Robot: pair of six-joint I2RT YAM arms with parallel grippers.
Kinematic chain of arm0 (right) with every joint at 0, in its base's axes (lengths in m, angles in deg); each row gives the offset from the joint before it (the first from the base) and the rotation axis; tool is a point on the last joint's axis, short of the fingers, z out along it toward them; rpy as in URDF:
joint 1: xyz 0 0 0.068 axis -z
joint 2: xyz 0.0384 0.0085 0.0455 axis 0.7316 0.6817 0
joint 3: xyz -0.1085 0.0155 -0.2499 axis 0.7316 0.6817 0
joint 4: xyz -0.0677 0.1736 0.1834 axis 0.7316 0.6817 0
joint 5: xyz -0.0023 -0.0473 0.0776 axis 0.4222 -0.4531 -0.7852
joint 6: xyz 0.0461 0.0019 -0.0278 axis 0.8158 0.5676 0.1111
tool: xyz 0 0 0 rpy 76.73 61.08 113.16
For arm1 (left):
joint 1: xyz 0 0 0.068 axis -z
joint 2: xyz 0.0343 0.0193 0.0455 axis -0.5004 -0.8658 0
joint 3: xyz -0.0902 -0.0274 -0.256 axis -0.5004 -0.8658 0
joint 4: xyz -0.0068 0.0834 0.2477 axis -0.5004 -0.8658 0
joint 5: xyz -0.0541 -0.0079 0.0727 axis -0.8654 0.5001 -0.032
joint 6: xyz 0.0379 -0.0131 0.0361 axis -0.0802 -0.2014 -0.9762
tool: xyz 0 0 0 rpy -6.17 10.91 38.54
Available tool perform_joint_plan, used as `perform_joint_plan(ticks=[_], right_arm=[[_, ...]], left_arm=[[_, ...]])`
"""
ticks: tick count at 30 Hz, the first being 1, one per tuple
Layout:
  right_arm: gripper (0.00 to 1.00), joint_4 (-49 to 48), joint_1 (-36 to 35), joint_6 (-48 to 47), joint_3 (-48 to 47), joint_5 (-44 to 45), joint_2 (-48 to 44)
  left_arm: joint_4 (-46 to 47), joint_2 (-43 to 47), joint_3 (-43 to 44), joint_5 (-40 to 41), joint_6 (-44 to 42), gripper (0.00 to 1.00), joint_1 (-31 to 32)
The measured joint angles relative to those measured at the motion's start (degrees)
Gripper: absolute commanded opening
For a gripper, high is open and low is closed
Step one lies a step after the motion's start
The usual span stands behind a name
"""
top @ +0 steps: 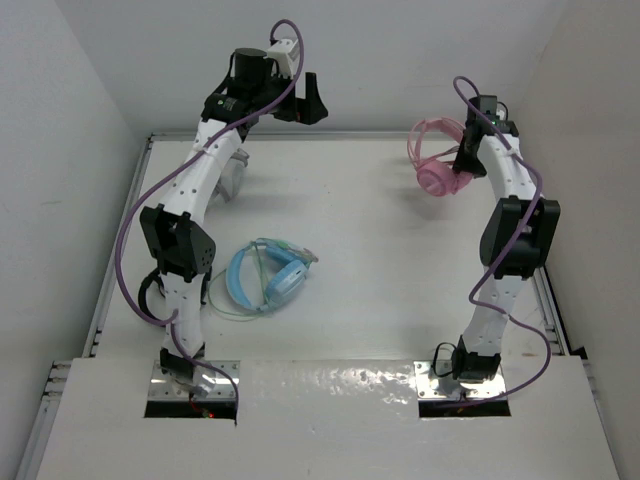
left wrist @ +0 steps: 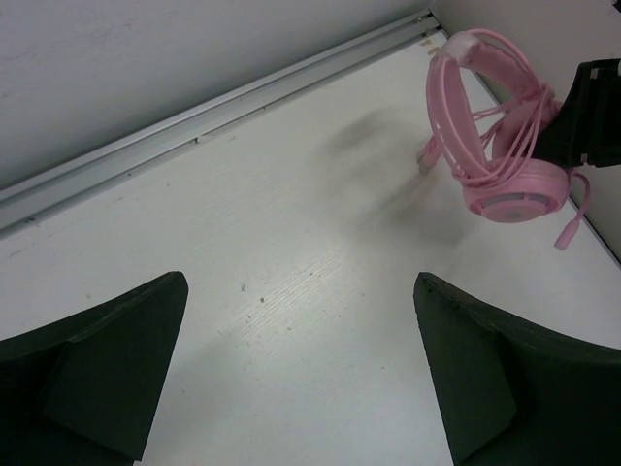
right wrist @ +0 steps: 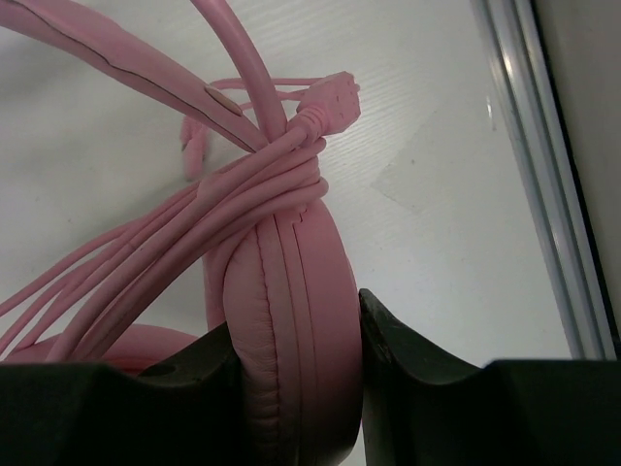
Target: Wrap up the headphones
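Observation:
My right gripper lowers the headphones onto the bare tabletop beneath them next and releases the ear cup, as the cable already wraps the pink headphones [top: 436, 172] in loops.
The pink headphones [top: 436, 172] hang above the table's back right corner, and my right gripper [top: 466, 158] is shut on one padded ear cup [right wrist: 291, 320]. That cup sits squeezed between both black fingers of the right gripper [right wrist: 296, 388]. The thin pink cable [right wrist: 223, 209] is bundled in several loops across the top of the cup, its plug end [right wrist: 335, 102] sticking up. In the left wrist view the headphones [left wrist: 490, 126] appear at the upper right, held off the table. My left gripper [top: 305, 100] is raised at the back left, open and holding nothing [left wrist: 301, 340].
Light-blue headphones [top: 265, 278] with a thin greenish cable lie on the table beside the left arm. A pale grey object [top: 234, 178] is partly hidden under the left forearm. Metal rails [left wrist: 223, 107] edge the table along the back and the right side [right wrist: 539, 175].

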Motion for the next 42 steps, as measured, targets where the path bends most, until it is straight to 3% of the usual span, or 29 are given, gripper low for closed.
perform_joint_plan(ticks=[12, 22, 26, 29, 30, 32, 37, 42], right_arm=[[0.0, -6.84, -1.05, 9.99, 12.39, 13.16, -0.15], [0.02, -11.15, 1.86, 10.99, 10.16, 13.2, 3.32], [0.2, -12.09, 2.78, 11.26, 7.21, 12.92, 9.07], [0.62, -12.63, 3.43, 12.46, 7.19, 12.28, 9.75], [0.81, -13.16, 3.74, 12.72, 7.17, 12.04, 9.75], [0.96, -13.86, 4.09, 12.81, 7.04, 11.5, 9.75], [0.99, -14.08, 4.66, 12.04, 6.6, 9.07, 9.42], [0.99, -14.12, 4.66, 13.07, 12.22, 7.32, 5.35]], left_arm=[[-0.44, 0.0, 0.0, 0.04, -0.33, 1.0, 0.0], [-1.92, 0.0, 0.0, 0.92, -1.05, 1.0, 0.0], [-2.36, 0.0, 0.0, 1.2, -1.14, 1.0, -0.02], [-2.56, 0.0, 0.0, 1.44, -1.16, 1.0, -0.02], [-2.54, 0.0, 0.0, 1.55, -1.16, 1.0, -0.02], [-2.56, 0.0, -0.02, 1.73, -1.14, 1.0, -0.02], [-2.73, 0.0, -0.02, 1.75, -1.16, 1.0, -0.02], [-2.99, 0.0, -0.13, 1.7, -1.31, 1.0, -0.02]])
